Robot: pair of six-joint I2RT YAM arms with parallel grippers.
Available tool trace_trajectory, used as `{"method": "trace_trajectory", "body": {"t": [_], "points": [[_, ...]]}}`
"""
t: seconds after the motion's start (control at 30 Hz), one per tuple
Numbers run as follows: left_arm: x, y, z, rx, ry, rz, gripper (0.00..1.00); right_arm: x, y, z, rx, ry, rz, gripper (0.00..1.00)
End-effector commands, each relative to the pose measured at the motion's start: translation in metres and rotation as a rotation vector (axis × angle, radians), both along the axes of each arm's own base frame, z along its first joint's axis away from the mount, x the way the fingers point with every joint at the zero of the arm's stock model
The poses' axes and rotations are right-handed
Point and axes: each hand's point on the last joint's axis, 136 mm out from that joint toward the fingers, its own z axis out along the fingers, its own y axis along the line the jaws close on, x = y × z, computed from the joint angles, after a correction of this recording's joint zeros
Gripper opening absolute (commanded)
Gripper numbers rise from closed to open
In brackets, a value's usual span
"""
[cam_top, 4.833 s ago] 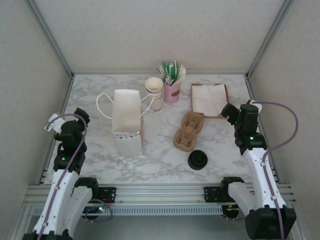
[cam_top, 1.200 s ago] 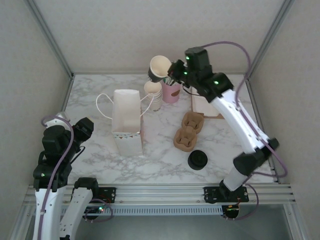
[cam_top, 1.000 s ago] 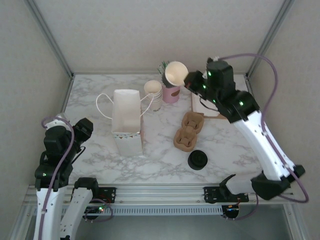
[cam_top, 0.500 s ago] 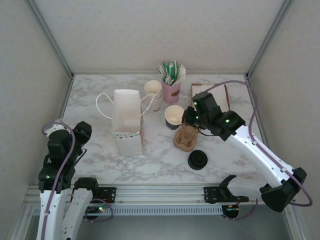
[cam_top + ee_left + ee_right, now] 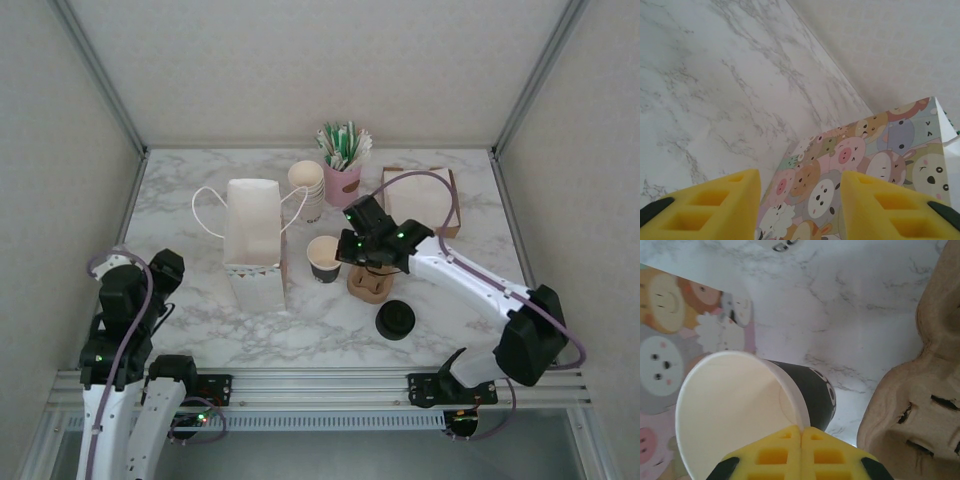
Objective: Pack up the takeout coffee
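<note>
My right gripper holds the lidless cup (image 5: 324, 258) by its rim. Next, it will lower the cup onto the table and then let go of the cup's rim.
The capped takeout coffee is out of view. My right gripper (image 5: 346, 250) (image 5: 801, 434) is shut on the rim of a lidless cup (image 5: 324, 258) (image 5: 740, 405), black outside and cream inside. The cup stands upright between the paper bag (image 5: 255, 245) (image 5: 670, 315) and the brown cup tray (image 5: 375, 268) (image 5: 920, 380); I cannot tell whether it touches the table. A loose black lid (image 5: 396, 320) lies in front of the tray. My left gripper (image 5: 165, 268) (image 5: 800, 200) is open at the near left, facing the bag's cartoon-printed side (image 5: 870, 170).
A stack of cream paper cups (image 5: 308, 185) stands behind the bag, beside a pink cup of stir sticks (image 5: 343, 160). White napkins in a brown holder (image 5: 420, 195) lie at the back right. Frame posts stand at the table's corners.
My right arm lifted a cup off the stack, swung it right, then brought it down between the bag and the tray. My left arm drew back a little.
</note>
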Motion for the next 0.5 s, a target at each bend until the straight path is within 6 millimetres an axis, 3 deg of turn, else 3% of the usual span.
{"method": "trace_trajectory", "body": {"t": [0.0,0.47], "points": [[-0.005,0.006,-0.007,-0.005,0.017,0.035,0.45,0.002,0.000,-0.009,-0.034,-0.002,-0.003,0.00],[-0.004,0.006,-0.018,-0.004,0.038,0.039,0.46,0.000,-0.005,-0.043,-0.118,0.059,-0.006,0.00]]}}
